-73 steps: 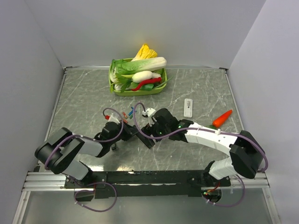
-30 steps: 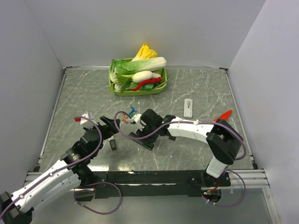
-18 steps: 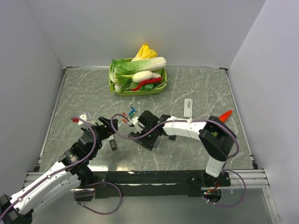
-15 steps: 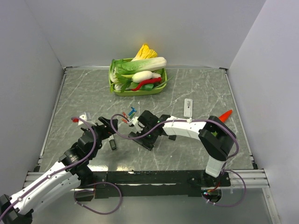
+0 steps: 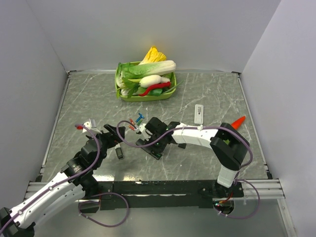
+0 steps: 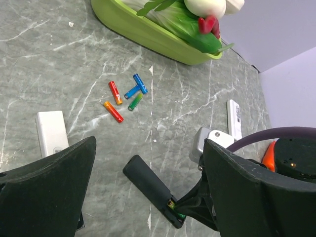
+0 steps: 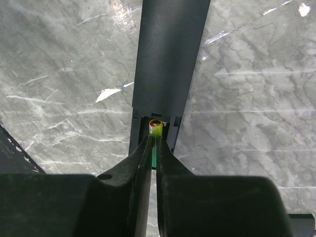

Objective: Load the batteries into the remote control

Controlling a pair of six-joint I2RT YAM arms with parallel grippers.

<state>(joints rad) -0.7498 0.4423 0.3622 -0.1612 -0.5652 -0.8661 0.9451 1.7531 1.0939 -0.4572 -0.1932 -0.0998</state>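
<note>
My left gripper moves down toward the right in the top view onto the black remote's closed end (image 5: 140, 142) (image 6: 135, 166) next, since it lies below on that side.
The black remote control (image 7: 170, 59) lies flat, its open compartment toward my right gripper (image 7: 154, 148). That gripper is shut on a green-and-yellow battery (image 7: 156, 129), holding it at the compartment's mouth. The left wrist view shows the same remote (image 6: 148, 183) with the battery (image 6: 176, 214) at its open end. Several loose batteries (image 6: 124, 96), red, blue and green, lie beyond it. From above, the right gripper (image 5: 148, 140) is over the remote (image 5: 156, 151) and the loose batteries (image 5: 134, 122) lie just behind. My left gripper (image 5: 116, 135) hangs open to the remote's left, holding nothing.
A green basket (image 5: 123, 95) of vegetables stands at the back. A white remote (image 5: 198, 113) and a carrot (image 5: 238, 122) lie to the right. A small white flat piece (image 6: 51, 133) rests on the table by the left gripper's finger.
My right gripper's jaws have closed onto the green battery at the remote's compartment, after the arm shifted slightly left. The left arm has risen and moved away, and its gripper has opened.
</note>
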